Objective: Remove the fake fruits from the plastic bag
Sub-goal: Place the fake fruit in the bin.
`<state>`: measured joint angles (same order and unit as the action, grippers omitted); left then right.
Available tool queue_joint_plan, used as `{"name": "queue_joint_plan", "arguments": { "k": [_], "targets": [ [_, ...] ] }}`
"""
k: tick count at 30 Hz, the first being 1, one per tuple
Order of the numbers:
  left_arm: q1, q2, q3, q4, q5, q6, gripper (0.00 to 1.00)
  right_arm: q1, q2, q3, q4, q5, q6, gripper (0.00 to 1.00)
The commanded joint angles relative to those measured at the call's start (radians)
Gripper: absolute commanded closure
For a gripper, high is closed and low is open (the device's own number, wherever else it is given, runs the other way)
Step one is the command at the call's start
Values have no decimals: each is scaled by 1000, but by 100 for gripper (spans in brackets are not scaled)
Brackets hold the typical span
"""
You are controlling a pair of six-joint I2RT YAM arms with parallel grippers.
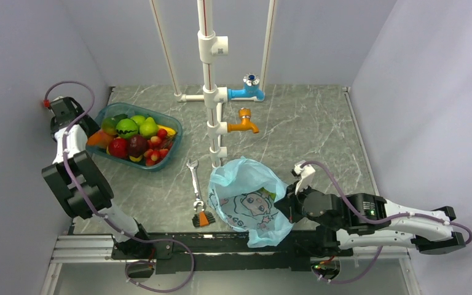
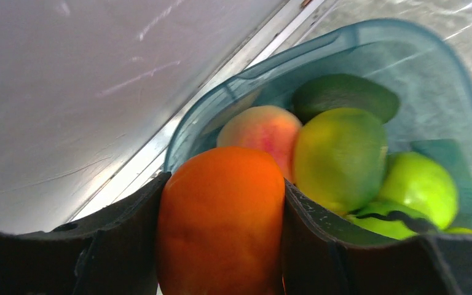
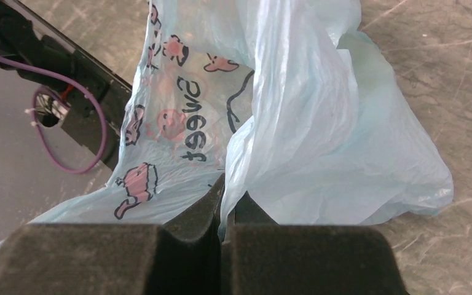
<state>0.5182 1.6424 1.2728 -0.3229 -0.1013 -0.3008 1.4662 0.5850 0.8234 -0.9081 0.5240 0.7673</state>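
My left gripper should next lower the orange toward the right in the top view and let it go beside the peach (image 1: 105, 142), as it still hangs over the basket's rim.
My left gripper (image 1: 92, 136) is shut on the orange (image 2: 221, 221) and holds it at the left edge of the teal basket (image 1: 173, 142); the orange also shows in the top view (image 1: 100, 139). The basket holds a round green fruit (image 1: 127, 127) and a dark maroon plum (image 1: 137, 145). The light-blue plastic bag (image 1: 249, 200) lies crumpled at the table's front middle. My right gripper (image 3: 227, 190) is shut on a fold of the bag (image 3: 307, 123) at its right side. What the bag holds is hidden.
The basket (image 2: 319, 43) also holds a peach (image 2: 261, 129), a pear (image 2: 421, 184), red strawberries (image 1: 155, 150) and a banana. A wrench (image 1: 193, 181) and an orange brush (image 1: 204, 218) lie left of the bag. White pipes with a blue tap (image 1: 249, 91) and an orange tap (image 1: 244, 123) stand behind it.
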Motion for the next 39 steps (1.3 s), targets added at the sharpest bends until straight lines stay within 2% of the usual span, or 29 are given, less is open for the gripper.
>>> {"name": "queue_joint_plan", "arguments": {
  "k": [1,5,8,12,13,18,22,23,32,39],
  "targets": [
    [29,16,30,-7,82,41,89,4,-36,31,13,8,-13,100],
    [29,-9,-36,42,51,29,83,4,-34,40,2,0,-15,100],
    [28,-13,-55,65,97,28,80,5,-23,34,9,-16,-18,100],
    [0,3,-48,19,104,25,71,4,13,40,5,-23,-20,100],
    [-11,19,-34,-6,70,29,69,5,27,46,0,-19,-20,100],
    [-33,30,-29,6,79,28,46,4,44,51,-19,9,-3,100],
    [-37,33,-18,-8,69,19,6,4,24,33,-14,32,28,100],
    [-37,33,-15,-13,57,17,1,5,20,33,-17,39,34,100],
    [-59,-27,8,-45,20,3,1,4,41,54,-58,71,61,100],
    [-165,-171,-24,-48,-116,42,1,5,71,51,-41,61,44,100]
  ]
}}
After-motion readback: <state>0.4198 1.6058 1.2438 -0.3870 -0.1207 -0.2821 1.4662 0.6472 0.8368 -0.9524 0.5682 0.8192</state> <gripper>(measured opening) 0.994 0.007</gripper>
